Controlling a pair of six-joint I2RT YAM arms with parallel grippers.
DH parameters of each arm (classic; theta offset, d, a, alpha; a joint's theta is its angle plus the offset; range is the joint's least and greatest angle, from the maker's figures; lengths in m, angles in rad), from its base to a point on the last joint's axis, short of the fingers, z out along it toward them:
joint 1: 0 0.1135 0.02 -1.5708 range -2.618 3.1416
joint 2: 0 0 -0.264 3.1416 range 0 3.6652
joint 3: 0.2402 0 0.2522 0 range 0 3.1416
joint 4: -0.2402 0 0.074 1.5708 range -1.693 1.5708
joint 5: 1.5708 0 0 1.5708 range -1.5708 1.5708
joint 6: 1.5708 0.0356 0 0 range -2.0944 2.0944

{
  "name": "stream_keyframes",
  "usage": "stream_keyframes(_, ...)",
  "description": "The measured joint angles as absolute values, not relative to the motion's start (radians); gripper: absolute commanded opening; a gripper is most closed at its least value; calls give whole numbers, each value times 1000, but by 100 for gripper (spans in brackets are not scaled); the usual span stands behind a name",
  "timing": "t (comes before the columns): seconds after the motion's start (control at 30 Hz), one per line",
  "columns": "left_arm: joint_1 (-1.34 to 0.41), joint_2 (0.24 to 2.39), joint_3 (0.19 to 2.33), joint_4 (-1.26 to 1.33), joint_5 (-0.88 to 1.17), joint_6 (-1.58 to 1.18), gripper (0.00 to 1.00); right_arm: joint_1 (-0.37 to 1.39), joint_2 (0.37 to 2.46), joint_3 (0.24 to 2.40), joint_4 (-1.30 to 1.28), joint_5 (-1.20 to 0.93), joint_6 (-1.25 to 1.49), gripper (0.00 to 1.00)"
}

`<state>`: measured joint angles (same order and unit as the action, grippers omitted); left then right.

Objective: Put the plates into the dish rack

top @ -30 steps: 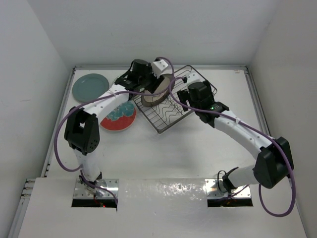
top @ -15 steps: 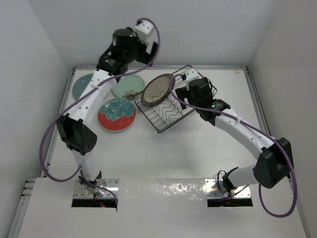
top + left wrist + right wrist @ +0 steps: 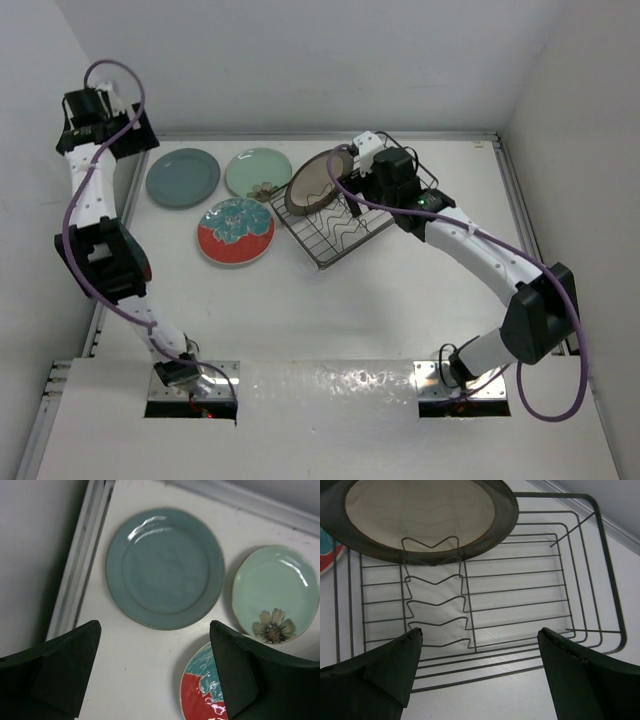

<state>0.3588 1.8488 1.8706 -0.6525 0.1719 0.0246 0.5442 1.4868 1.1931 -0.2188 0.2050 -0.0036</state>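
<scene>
My left gripper is going to tilt and go down onto the teal plate's rim by the bar [image 3: 149,188] [image 3: 112,591] and close, because that rim lies clear of the other plates.
The dish rack [image 3: 352,212] stands askew at the table's middle back. The cream plate with brown rim [image 3: 314,183] leans on edge in its left end and also shows in the right wrist view [image 3: 420,515] over the wavy dividers [image 3: 437,605]. The dark teal plate [image 3: 183,177], the pale mint plate [image 3: 258,173] and the red-rimmed plate [image 3: 236,231] lie flat left of the rack. My left gripper [image 3: 118,130] is open and empty, high at the far left, looking down on the teal plate [image 3: 165,567]. My right gripper [image 3: 357,185] is open and empty above the rack [image 3: 520,595].
White walls close in the table on three sides, with a raised rail [image 3: 120,215] along the left edge. My left arm [image 3: 100,255] rises along that left wall. The mint plate [image 3: 277,595] bears a flower print. The red-rimmed plate [image 3: 205,690] lies near the rack's left corner.
My left gripper has left the cream plate in the rack and swung up and far left, over the teal plate. My right gripper has shifted slightly toward the back over the rack.
</scene>
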Motion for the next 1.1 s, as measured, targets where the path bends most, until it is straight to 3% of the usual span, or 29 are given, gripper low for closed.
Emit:
stream_keyframes(0.3, 547, 2086, 1792, -656, 309, -63, 79, 544, 1521, 1253, -201, 88, 66, 93)
stream_keyframes(0.77, 569, 2270, 1753, -448, 411, -210, 76, 544, 1590, 1391, -162, 34, 191, 88)
stream_keyframes(1.1, 566, 2286, 1699, -276, 495, -299, 62, 569, 1629, 1510, -164, 20, 204, 87)
